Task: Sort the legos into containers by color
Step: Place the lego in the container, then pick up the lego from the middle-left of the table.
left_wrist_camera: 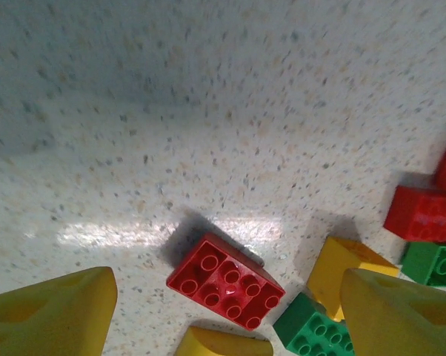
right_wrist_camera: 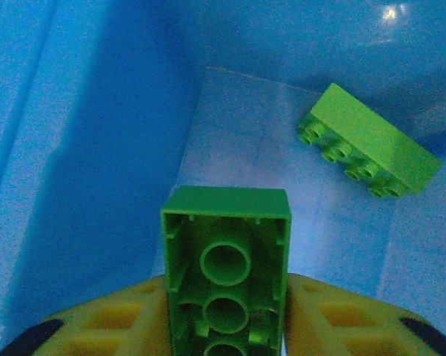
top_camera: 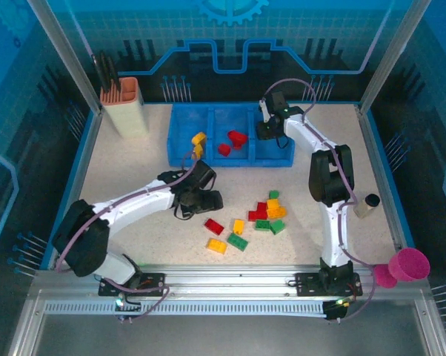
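The left gripper moves back toward my base and down onto the red lego (top_camera: pixel 214 226) (left_wrist_camera: pixel 224 282) next. The lego lies untouched on the tabletop, lower than the open yellow fingers and not yet between them.
My right gripper (top_camera: pixel 270 132) hangs inside the right compartment of the blue tray (top_camera: pixel 230 162), the containers. In the right wrist view it (right_wrist_camera: pixel 227 326) is shut on a green lego (right_wrist_camera: pixel 227 259), hollow underside facing the camera. Another green lego (right_wrist_camera: pixel 367 141) lies on that compartment's floor. Yellow legos (top_camera: pixel 198 141) sit in the left compartment and red ones (top_camera: pixel 234 139) in the middle. My left gripper (top_camera: pixel 201 199) is open, low over the table. On the tabletop below its yellow fingers (left_wrist_camera: pixel 52 315) lies a red lego (left_wrist_camera: pixel 224 282), untouched, beside a green one (left_wrist_camera: pixel 312 330) and a yellow one (left_wrist_camera: pixel 345 267).
Loose red, yellow and green legos (top_camera: pixel 267 215) are scattered at centre front, right of my left gripper. A beige-and-orange holder (top_camera: pixel 127 107) stands at the back left. A pink cup (top_camera: pixel 408 265) sits off the front right corner, and a small beige cylinder (top_camera: pixel 367 204) by the right edge.
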